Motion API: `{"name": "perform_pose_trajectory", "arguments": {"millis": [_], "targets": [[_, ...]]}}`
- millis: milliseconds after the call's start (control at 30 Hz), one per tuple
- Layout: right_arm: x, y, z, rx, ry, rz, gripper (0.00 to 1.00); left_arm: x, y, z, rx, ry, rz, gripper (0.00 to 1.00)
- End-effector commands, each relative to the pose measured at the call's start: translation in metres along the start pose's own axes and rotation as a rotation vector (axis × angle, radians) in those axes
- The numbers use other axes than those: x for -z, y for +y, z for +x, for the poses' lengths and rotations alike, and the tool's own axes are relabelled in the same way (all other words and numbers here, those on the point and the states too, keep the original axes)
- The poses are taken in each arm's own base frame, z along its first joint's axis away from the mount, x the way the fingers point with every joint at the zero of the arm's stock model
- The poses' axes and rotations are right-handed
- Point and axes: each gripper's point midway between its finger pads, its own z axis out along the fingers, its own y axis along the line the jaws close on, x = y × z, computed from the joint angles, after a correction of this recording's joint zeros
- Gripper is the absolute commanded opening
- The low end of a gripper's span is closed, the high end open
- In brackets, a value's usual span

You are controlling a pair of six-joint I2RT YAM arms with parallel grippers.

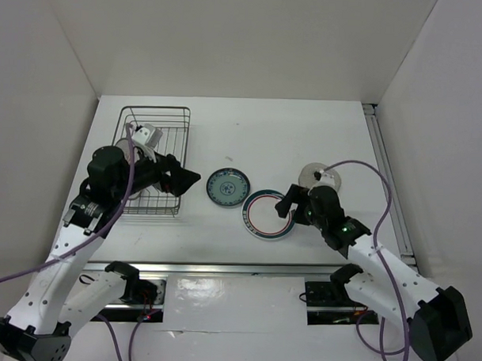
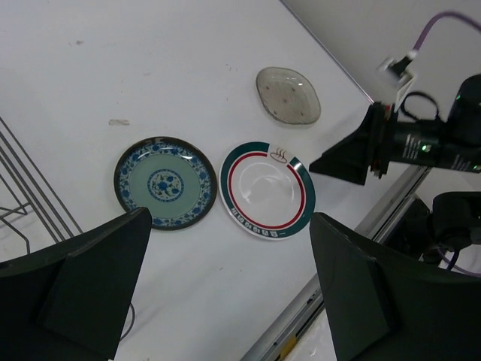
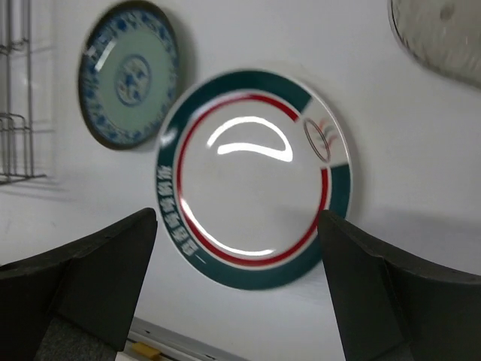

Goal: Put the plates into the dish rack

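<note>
I need to lower my right gripper next and shift it onto the green rim (image 1: 292,225) (image 3: 340,194) beside the white plate's mark, because that is below it, to the right in the wrist view.
Two plates lie flat on the white table. The smaller teal patterned plate (image 1: 227,186) (image 2: 165,182) (image 3: 129,75) is left of the white plate with a green rim and red ring (image 1: 267,214) (image 2: 267,189) (image 3: 254,179). My right gripper (image 1: 286,204) (image 3: 239,218) hovers open over the white plate's right edge, its fingers spread wider than the near rim. My left gripper (image 1: 187,179) (image 2: 229,256) is open with nothing in it, reaching out from over the dish rack (image 1: 153,158) (image 2: 30,203) toward the teal plate. The left arm hides part of the rack.
A small clear greyish dish (image 1: 320,177) (image 2: 288,95) (image 3: 440,34) sits behind the right gripper. An aluminium rail (image 1: 246,269) runs along the table's near edge and another (image 1: 387,186) along its right side. White walls enclose the table.
</note>
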Motion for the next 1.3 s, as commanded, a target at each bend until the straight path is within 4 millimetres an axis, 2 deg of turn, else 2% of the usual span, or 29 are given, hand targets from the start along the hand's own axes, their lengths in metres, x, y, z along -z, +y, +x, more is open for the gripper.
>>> {"name": "perform_pose_trajectory", "arguments": {"millis": [0,33,133,300,500,567,833,1000,1033,1167,1267], "targets": [[0.005,-0.018,0.027,-0.079,0.015,0.017,0.94,0.009,-0.012,-0.019,-0.063,-0.084,0.037,1.00],[0.008,-0.013,0.025,-0.084,-0.014,-0.023,0.94,0.009,-0.014,-0.016,-0.061,-0.073,0.044,1.00],[0.008,-0.026,0.036,-0.108,-0.004,0.015,0.93,0.009,-0.014,-0.016,-0.061,-0.073,0.044,1.00],[0.007,-0.033,0.041,-0.125,-0.001,0.035,0.92,0.009,-0.012,-0.014,-0.056,-0.068,0.033,1.00],[-0.010,-0.046,0.072,-0.171,0.046,0.037,0.89,0.013,0.010,-0.021,0.007,-0.104,-0.117,1.00],[-0.012,-0.053,0.074,-0.169,0.040,0.066,0.88,0.016,0.010,-0.023,0.004,-0.115,-0.124,1.00],[-0.015,-0.061,0.073,-0.168,0.009,0.090,0.85,0.011,0.010,-0.020,0.022,-0.092,-0.119,1.00],[-0.016,-0.070,0.081,-0.197,-0.010,0.104,0.76,0.009,0.011,-0.015,0.029,-0.071,-0.114,1.00],[-0.017,-0.079,0.086,-0.212,-0.013,0.124,0.76,0.009,0.009,-0.015,0.029,-0.068,-0.106,1.00],[-0.018,-0.085,0.091,-0.241,-0.030,0.124,0.74,0.008,0.007,-0.017,0.025,-0.074,-0.094,1.00],[-0.019,-0.085,0.090,-0.249,-0.037,0.131,0.67,0.008,0.006,-0.016,0.025,-0.071,-0.085,1.00]]}}
